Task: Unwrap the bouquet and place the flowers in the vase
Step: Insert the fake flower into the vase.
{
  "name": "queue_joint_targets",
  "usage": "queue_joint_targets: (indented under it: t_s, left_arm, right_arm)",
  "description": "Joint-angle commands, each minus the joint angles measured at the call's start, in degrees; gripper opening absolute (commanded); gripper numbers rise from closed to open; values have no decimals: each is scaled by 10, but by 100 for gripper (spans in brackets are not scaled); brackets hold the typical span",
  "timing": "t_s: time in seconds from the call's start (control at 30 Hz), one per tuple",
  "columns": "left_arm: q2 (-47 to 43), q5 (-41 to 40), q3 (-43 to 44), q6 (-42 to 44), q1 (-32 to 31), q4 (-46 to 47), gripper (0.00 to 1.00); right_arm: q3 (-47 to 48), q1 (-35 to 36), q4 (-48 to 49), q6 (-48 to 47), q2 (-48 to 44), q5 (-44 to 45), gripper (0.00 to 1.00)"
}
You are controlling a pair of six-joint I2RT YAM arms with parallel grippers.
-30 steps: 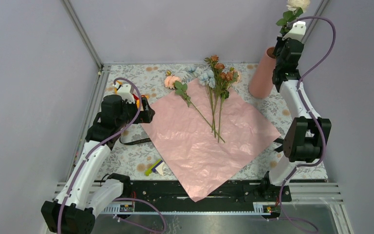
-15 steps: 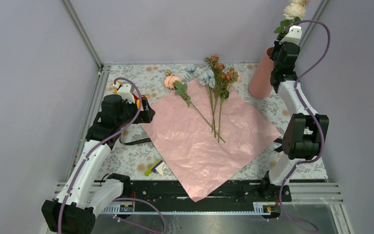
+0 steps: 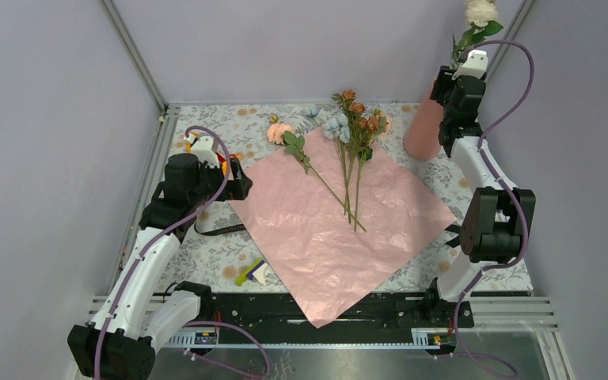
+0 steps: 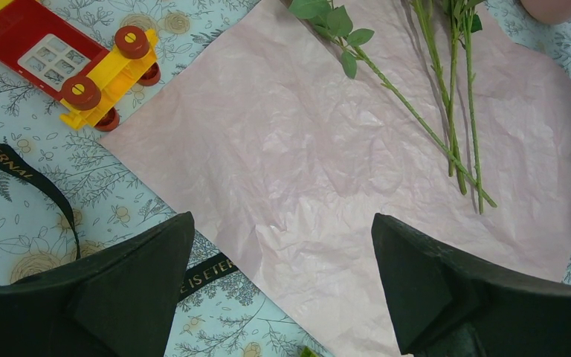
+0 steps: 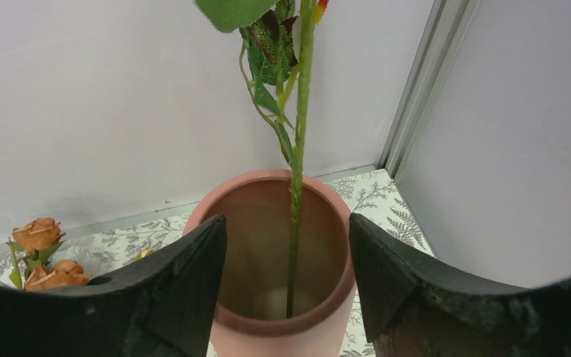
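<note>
The slanting flower stem lies clear of other stems by its leaves, so the robot's left gripper will next go to the right in the top view and down onto it there.
The pink wrapping paper lies spread flat on the table. Several flowers lie across its far corner, their stems pointing toward me. The salmon vase stands at the back right. My right gripper hovers just over its mouth. In the right wrist view that gripper is open, and a green stem stands free between the fingers with its foot on the vase bottom. Its cream bloom rises above the wrist. My left gripper is open over the paper's left edge, holding nothing.
A black ribbon lies on the floral cloth left of the paper. A red and yellow toy sits beside the left gripper. A small green and purple item lies near the front. Grey walls and a frame post stand close behind the vase.
My right gripper has opened off the cream flower's stem, which now stands in the vase, and the wrist has shifted slightly. The left arm has not moved.
</note>
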Motion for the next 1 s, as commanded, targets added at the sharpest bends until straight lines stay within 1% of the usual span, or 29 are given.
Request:
queue_joint_targets:
  t_s: [0.0,0.07,0.3,0.47,0.57,0.63,0.77,0.83,0.9,0.97]
  left_arm:
    - [-10,10,-3,5,3,20,99]
    - [-12,11,-3,5,3,21,99]
    - [-20,13,-4,2,3,22,99]
    - [-24,25,1,-17,3,26,99]
    - [-25,63,0,-54,3,41,99]
    - [-24,74,-2,-87,3,51,99]
    - [-13,92,-23,-166,3,87,97]
    - [-1,100,-40,-213,0,120,94]
    - [10,95,-66,-257,-12,170,91]
    - [27,75,-89,-292,-43,236,90]
  right_arm:
    - [-19,-3,38,2,-63,-15,73]
    - [-36,-3,45,9,-80,-14,81]
    - [-83,-3,34,20,-138,27,95]
    - [-152,-3,17,62,-219,41,99]
    - [-179,-3,-31,88,-275,38,99]
    - [-190,-3,-79,117,-315,28,99]
    - [-197,-3,-195,175,-389,-24,99]
    - [-202,-3,-252,200,-421,-79,97]
    - [-213,-3,-294,233,-443,-133,95]
    - [-236,-3,-322,268,-466,-195,93]
